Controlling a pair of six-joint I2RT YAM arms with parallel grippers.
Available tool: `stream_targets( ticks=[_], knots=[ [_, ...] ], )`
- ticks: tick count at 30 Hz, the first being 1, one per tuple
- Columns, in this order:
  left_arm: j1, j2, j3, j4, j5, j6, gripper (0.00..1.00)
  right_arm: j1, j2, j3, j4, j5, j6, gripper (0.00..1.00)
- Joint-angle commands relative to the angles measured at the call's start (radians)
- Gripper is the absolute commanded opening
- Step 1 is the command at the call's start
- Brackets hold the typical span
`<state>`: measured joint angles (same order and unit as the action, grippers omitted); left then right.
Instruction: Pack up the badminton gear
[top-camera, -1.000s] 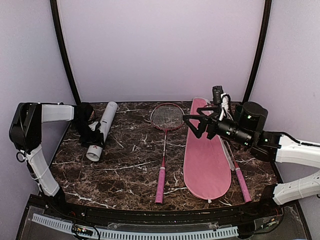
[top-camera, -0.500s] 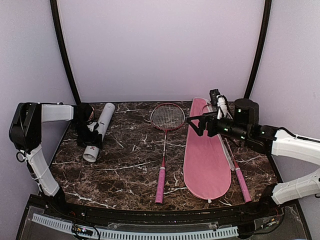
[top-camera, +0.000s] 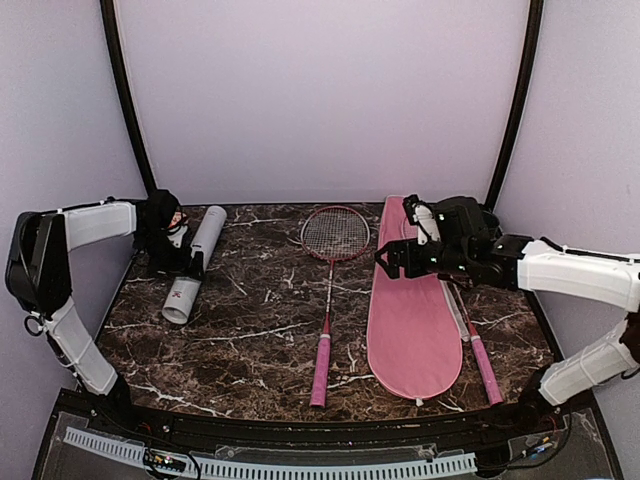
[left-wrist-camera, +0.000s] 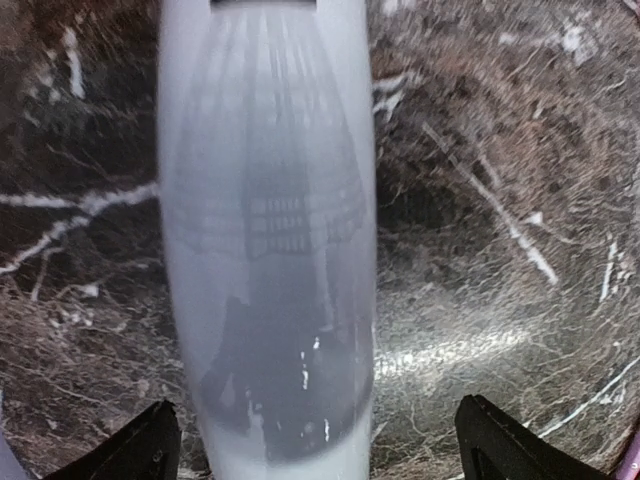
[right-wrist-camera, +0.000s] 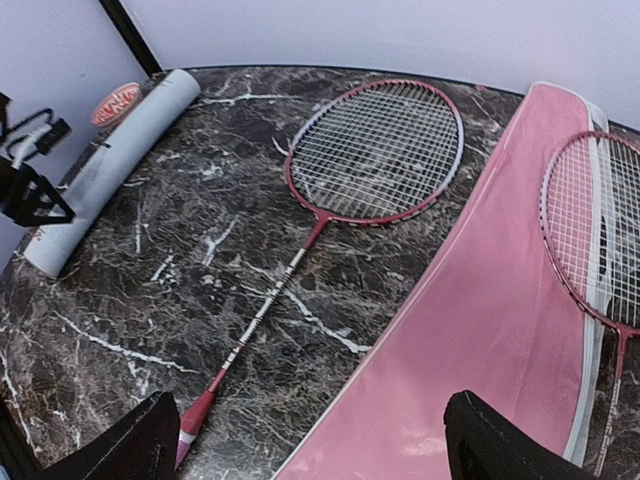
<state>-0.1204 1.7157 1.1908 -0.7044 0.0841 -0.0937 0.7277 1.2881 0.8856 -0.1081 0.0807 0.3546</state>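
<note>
The bag's white-piped edge beside the centre racket is clear of the second racket, so my right gripper will move down and outward onto that edge next.
A long white tube lies at the table's left; the left wrist view shows it running lengthwise between the wide-apart fingers of my open left gripper, which touch nothing. That gripper hovers over the tube's far half. One red-framed racket with a pink handle lies at the centre. The pink bag lies to its right. A second racket rests its head on the bag's far end, its handle beside the bag. My right gripper hangs open and empty above the bag's left edge.
The purple booth walls and two black corner poles close in the back and sides. Bare marble shows between the tube and the centre racket. The tube's red-marked end points to the table's front edge.
My left gripper has opened off the tube and drawn back; the tube has shifted slightly left. My right gripper has dropped lower over the bag's left edge.
</note>
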Motion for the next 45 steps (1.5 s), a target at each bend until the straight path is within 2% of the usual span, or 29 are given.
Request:
stream_targets(
  ticks=[1,5,10,18,31,45],
  knots=[
    [0.007,-0.155,0.052,-0.004,-0.019,-0.020,0.99,-0.014,0.085,0.067,-0.057,0.086,0.057,0.92],
    [0.006,-0.232,0.052,0.013,-0.012,-0.028,0.99,-0.016,0.192,0.124,-0.083,0.160,0.121,0.88],
    [0.000,-0.290,0.036,0.023,0.010,-0.035,0.99,-0.016,0.341,0.225,-0.136,0.264,0.207,0.77],
    [-0.043,-0.359,-0.003,0.076,0.028,-0.056,0.99,-0.014,0.533,0.386,-0.190,0.374,0.289,0.70],
    [-0.090,-0.399,-0.012,0.107,0.017,-0.060,0.99,-0.014,0.741,0.537,-0.228,0.385,0.306,0.61],
    [-0.096,-0.436,-0.025,0.117,0.014,-0.063,0.99,-0.026,0.844,0.558,-0.216,0.377,0.329,0.49]
  ],
)
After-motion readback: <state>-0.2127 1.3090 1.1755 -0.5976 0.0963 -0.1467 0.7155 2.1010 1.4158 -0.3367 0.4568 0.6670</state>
